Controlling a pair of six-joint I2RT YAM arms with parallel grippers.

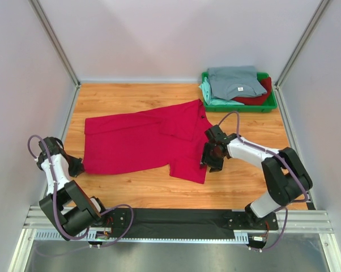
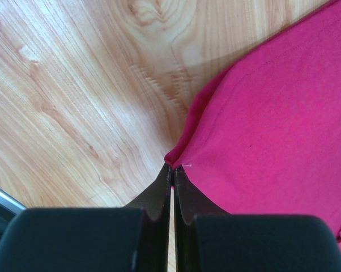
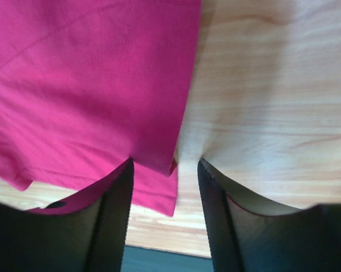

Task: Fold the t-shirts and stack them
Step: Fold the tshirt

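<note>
The shirt's folded crimson edge (image 3: 170, 166) already lies between the open fingers of my right gripper, so they will move just a little toward the shirt and close on that edge.
A bright crimson t-shirt (image 1: 142, 141) lies spread across the wooden table, its right part folded over itself. At the shirt's left corner my left gripper (image 1: 77, 167) is shut, pinching the cloth corner (image 2: 179, 156) at its tips (image 2: 173, 168). My right gripper (image 1: 210, 156) sits at the shirt's right edge. It is open (image 3: 165, 164), and a folded crimson edge (image 3: 159, 153) lies between its fingers without being pinched. More t-shirts are piled in the tray: grey-blue (image 1: 234, 79) on top, mint-green (image 1: 211, 97) and darker red (image 1: 262, 96) under it.
The green plastic tray (image 1: 241, 109) stands at the back right corner. White walls with metal posts close in the table on three sides. A dark mat (image 1: 176, 218) runs along the near edge between the arm bases.
</note>
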